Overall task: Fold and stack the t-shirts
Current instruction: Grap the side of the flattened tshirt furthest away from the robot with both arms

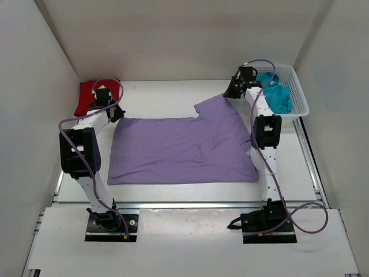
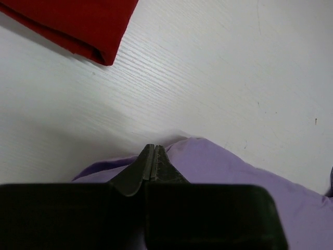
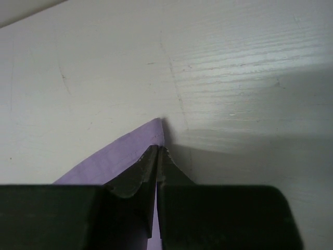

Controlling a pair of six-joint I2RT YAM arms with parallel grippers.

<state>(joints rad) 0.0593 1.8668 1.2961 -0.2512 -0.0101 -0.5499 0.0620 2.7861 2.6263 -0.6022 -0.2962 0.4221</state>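
The purple t-shirt lies spread, so I will next bring the pinched corner in my left gripper back toward my base over the purple t-shirt's side edge (image 1: 116, 141) and release it.
A purple t-shirt (image 1: 184, 147) lies spread on the white table. My left gripper (image 1: 118, 113) is shut on its far left corner; the left wrist view shows the closed jaws pinching purple cloth (image 2: 218, 166). My right gripper (image 1: 229, 92) is shut on the shirt's far right corner, which peeks past the closed jaws in the right wrist view (image 3: 130, 151). A folded red t-shirt (image 1: 87, 97) lies at the far left and shows in the left wrist view (image 2: 78, 26). Teal t-shirts (image 1: 278, 95) sit in the basket.
A white mesh basket (image 1: 300, 95) stands at the far right, beside the right arm. White walls enclose the table on three sides. The red shirt lies just beyond the left gripper.
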